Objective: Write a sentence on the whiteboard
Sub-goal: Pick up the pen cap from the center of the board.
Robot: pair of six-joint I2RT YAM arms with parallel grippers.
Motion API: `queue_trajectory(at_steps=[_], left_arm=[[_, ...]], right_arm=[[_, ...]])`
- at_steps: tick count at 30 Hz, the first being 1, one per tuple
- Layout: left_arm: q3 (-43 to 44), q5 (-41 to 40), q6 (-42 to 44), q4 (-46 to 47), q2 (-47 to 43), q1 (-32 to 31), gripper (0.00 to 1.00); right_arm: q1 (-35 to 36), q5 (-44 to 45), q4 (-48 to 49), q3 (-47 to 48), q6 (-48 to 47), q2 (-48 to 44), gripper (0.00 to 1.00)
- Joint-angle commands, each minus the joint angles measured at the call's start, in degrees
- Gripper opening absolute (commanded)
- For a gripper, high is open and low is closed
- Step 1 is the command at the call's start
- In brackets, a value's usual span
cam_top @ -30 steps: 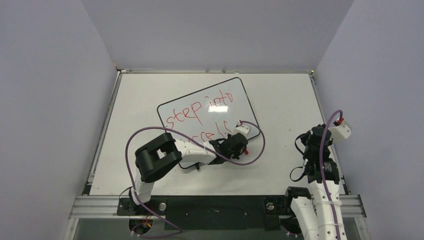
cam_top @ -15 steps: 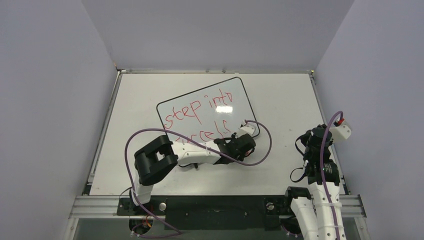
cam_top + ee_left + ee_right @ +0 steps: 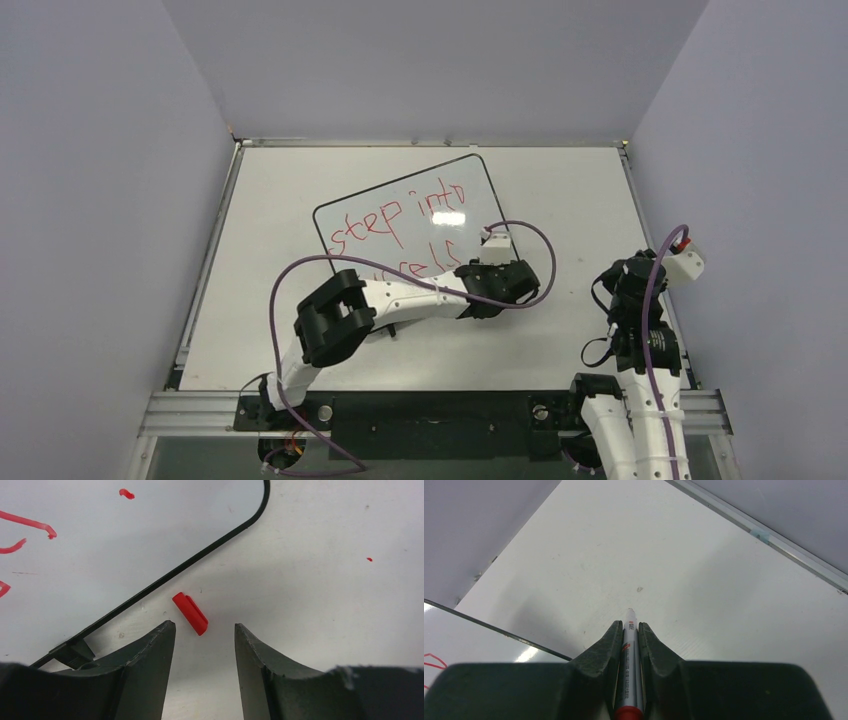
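Note:
Next I will bring my left gripper down with a slight turn astride the red marker cap [image 3: 190, 613], since the cap lies slanted beyond the fingertips.
The whiteboard [image 3: 470, 190] lies tilted on the table, and the sentence [image 3: 400, 215] runs across it in two lines of red marker. Its lower line is partly hidden by my left arm. My left gripper [image 3: 512, 279] hovers just off the board's near right corner. In the left wrist view my left gripper [image 3: 205, 626] is open, with a small red marker cap [image 3: 190, 613] lying on the table just beyond its fingertips, beside the whiteboard [image 3: 125, 540] frame. My right gripper [image 3: 630, 625] is shut on a silver marker [image 3: 630, 645], uncapped tip forward, above the table at the right.
The pale grey table [image 3: 580, 190] is walled on three sides by lilac panels. A purple cable [image 3: 530, 240] loops over the board's near right corner. A black foot [image 3: 75, 652] of the board shows by my left fingers. A whiteboard edge [image 3: 469, 645] shows in the right wrist view.
My left gripper has swung right, off the board past its near right corner, and opened. The red cap seen at its jaws earlier now lies on the table. The right arm barely moved.

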Motion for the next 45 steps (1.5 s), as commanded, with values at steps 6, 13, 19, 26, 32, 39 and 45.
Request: queue_trajectory(at_steps=[6,13,19,26,32,39,45], left_arm=[[6.0,-3.0,-14.1,-7.5,5.7,0.3,0.45],[9.8,-4.6,-18.0,-11.4,9.8,-0.4,0.41],[9.5,-3.9,-20.3,-12.5,11.9,-0.3,0.34],[5.0,-1.3,-20.9,-10.5,11.6,-0.3,0.09],[-3.5,2.9,-16.7,-1.6,8.7,-0.3,0.00],[-20.7,10.7,3.8,16.2,-5.0,0.3,0.00],[-39.5,22.6,19.6,29.0,-24.8,5.2,0.00]], right_arm=[[1.5,1.0,-0.1,2.9,0.2,-0.2,0.00],[2.3,1.4,-0.4,3.0,-0.1,-0.6,0.00],[2.9,2.3,-0.6,3.2,-0.5,-0.8,0.00],[3.1,2.7,-0.9,3.3,-0.7,-1.1,0.00],[3.1,2.2,-0.9,3.2,-0.7,-1.4,0.00],[3.1,-5.3,-0.9,4.0,-2.4,-0.3,0.00],[3.1,-11.3,-2.4,7.5,-3.6,0.3,0.00]])
